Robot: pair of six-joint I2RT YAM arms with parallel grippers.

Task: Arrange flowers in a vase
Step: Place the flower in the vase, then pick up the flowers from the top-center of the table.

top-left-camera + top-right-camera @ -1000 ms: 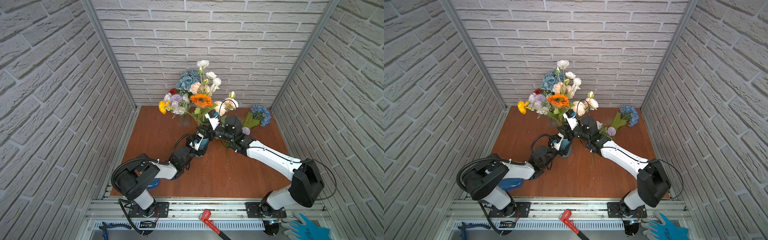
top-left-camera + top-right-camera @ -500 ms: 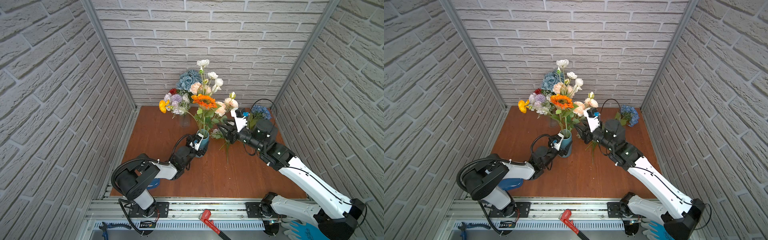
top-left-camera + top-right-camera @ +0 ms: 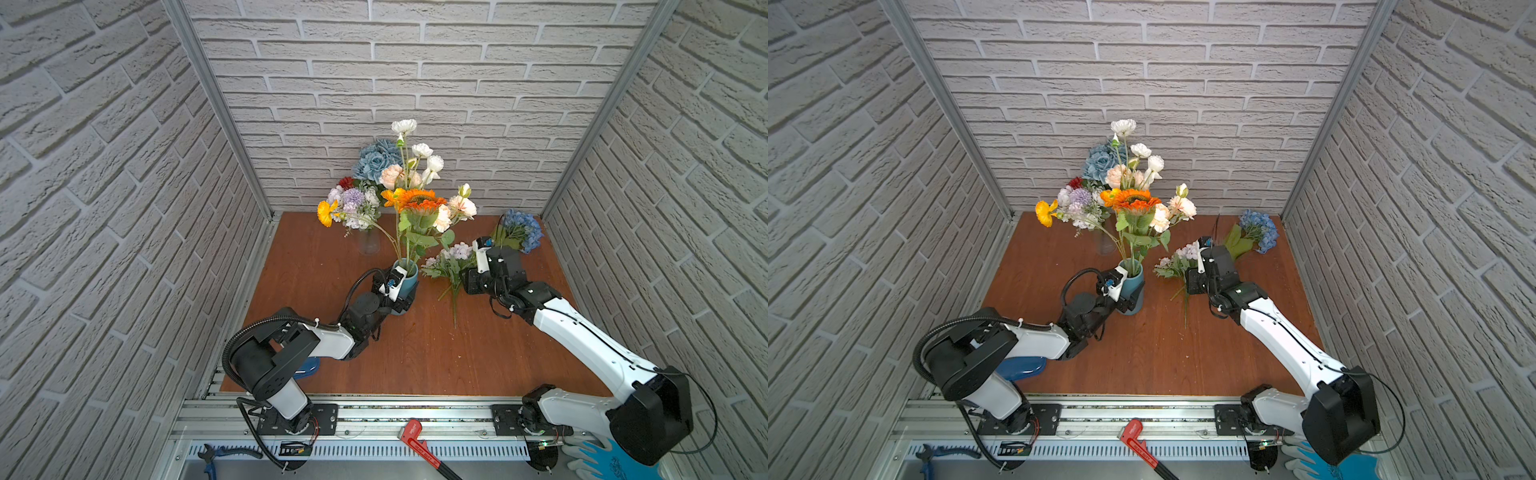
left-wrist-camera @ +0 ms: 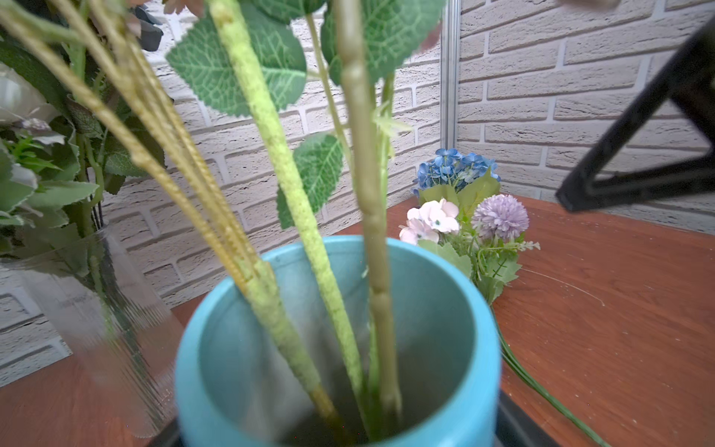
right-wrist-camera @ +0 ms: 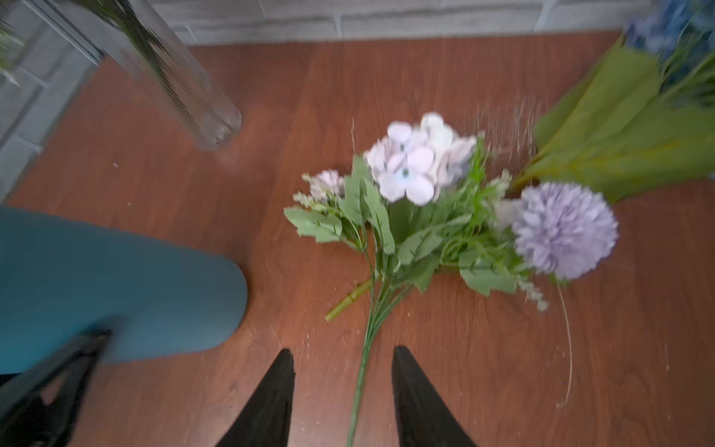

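I will lower my right gripper next onto the bare part of the green stem (image 3: 454, 296) (image 5: 361, 371) beside the leaves, because the stem already lies below the gap between its open fingers.
A blue vase (image 3: 409, 282) (image 4: 483, 348) stands mid-table with several flowers in it, an orange sunflower (image 3: 415, 199) among them. My left gripper (image 3: 400, 304) is shut on the vase's body. A lilac and pale pink bunch (image 3: 451, 259) (image 5: 425, 193) lies flat on the table to the right of the vase. My right gripper (image 5: 342, 350) hovers over it, open, with the thin green stem (image 5: 361, 371) running between its fingers untouched. A blue hydrangea (image 3: 519, 226) (image 5: 626, 127) lies at the back right.
A clear glass vase (image 3: 369, 243) full of mixed blooms stands at the back by the wall. Brick walls close in three sides. A red wrench (image 3: 419, 440), pliers (image 3: 210, 457) and a blue glove (image 3: 590, 457) lie on the front rail.
My right arm left the blue vase, swung right and came down over the lilac bunch on the table. The left arm stayed on the vase.
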